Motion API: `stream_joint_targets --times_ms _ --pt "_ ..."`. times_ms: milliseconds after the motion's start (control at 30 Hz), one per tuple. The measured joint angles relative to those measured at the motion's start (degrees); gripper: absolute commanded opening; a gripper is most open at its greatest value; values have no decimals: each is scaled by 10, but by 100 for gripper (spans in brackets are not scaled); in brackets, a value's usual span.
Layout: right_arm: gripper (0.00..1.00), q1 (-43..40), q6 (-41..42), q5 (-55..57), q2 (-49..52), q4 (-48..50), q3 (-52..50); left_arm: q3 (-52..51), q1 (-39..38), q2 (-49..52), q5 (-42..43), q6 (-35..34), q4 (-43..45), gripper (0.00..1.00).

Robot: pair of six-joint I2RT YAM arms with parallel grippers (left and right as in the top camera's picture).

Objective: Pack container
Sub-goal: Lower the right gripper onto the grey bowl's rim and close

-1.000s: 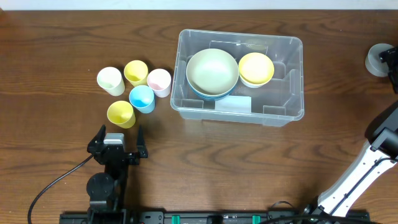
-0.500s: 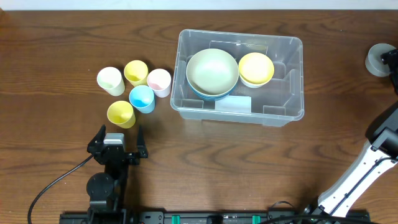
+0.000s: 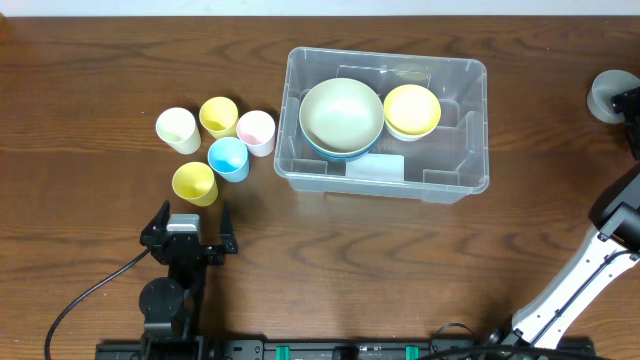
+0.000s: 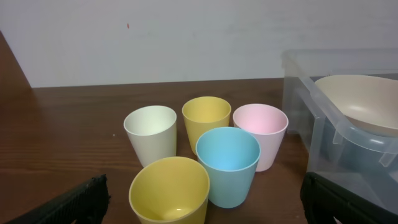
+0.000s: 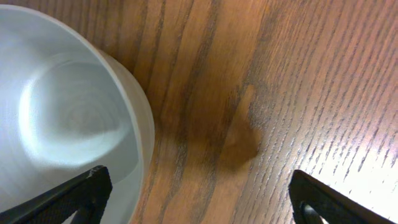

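My right gripper has the rim of the pale grey cup between its fingers already, so next it will settle onto that rim and close its fingers.
The clear plastic container stands right of the table's middle, and its wall shows at the right of the left wrist view. Inside it are a pale green bowl, stacked on a blue one, and a yellow bowl. My left gripper is open just short of a cluster of several cups, nearest the front yellow cup. My right gripper is open at the far right over a pale grey cup, whose rim wall lies just inside the left finger.
Behind the yellow cup stand a blue cup, a pink cup, a second yellow cup and a cream cup. The right arm's white link crosses the lower right.
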Motion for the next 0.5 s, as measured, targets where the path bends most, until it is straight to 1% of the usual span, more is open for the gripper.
stream_joint_targets --times_ms 200,300,500 --pt "73 -1 4 2 0 0 0 0 0 0 0 0 0 98" --pt "72 -1 6 2 0 0 0 0 0 0 0 0 0 98" --pt "73 -1 6 2 2 0 0 0 0 0 0 0 0 98"
